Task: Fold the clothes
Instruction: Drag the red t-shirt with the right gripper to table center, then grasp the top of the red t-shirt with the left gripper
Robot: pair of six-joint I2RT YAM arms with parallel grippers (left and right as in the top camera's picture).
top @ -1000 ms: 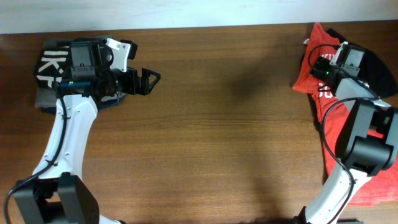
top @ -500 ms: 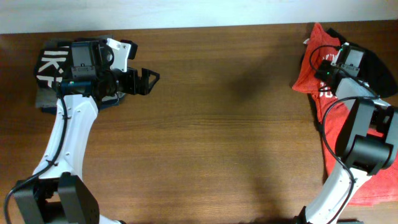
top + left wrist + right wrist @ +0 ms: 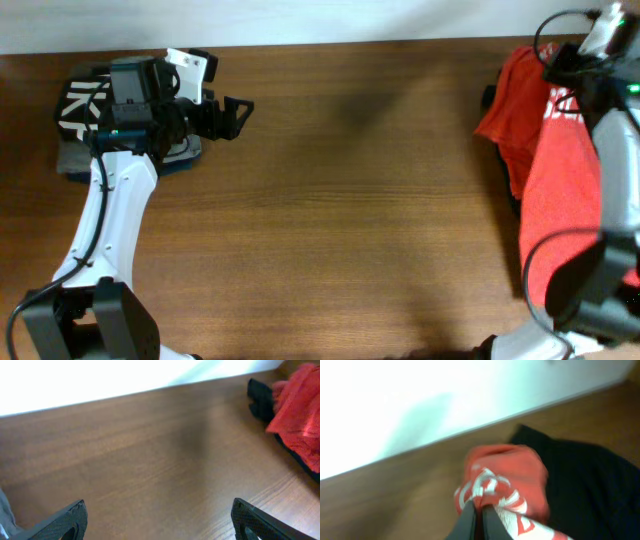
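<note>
My right gripper should next pull the T-shirt [image 3: 570, 190] to the left in the overhead view, off the dark garment, and release it over the table's bare middle, clear for folding.
The clothes, a red-orange T-shirt [image 3: 570, 190] with white lettering, are bunched at the table's right edge, and part of the cloth is raised off the table. My right gripper [image 3: 562, 72] is at the far right corner. In the right wrist view it [image 3: 480, 510] is shut on a fold of the T-shirt's [image 3: 515, 475] printed part. My left gripper [image 3: 240, 112] is at the far left, well away from the shirt. Its jaws [image 3: 157, 515] stand open over bare wood with nothing between them. The left wrist view shows the T-shirt [image 3: 300, 405] far off at the right.
A dark garment [image 3: 585, 485] lies under the T-shirt, with a bit of it [image 3: 490, 97] showing at the shirt's left side. A folded black top with white letters [image 3: 80, 95] and folded grey [image 3: 75, 160] and navy [image 3: 180, 160] garments lie under the left arm.
My right gripper closed on the T-shirt and rose toward the back right corner, pulling the cloth up with it. The left gripper shifted slightly and its jaws narrowed a little.
</note>
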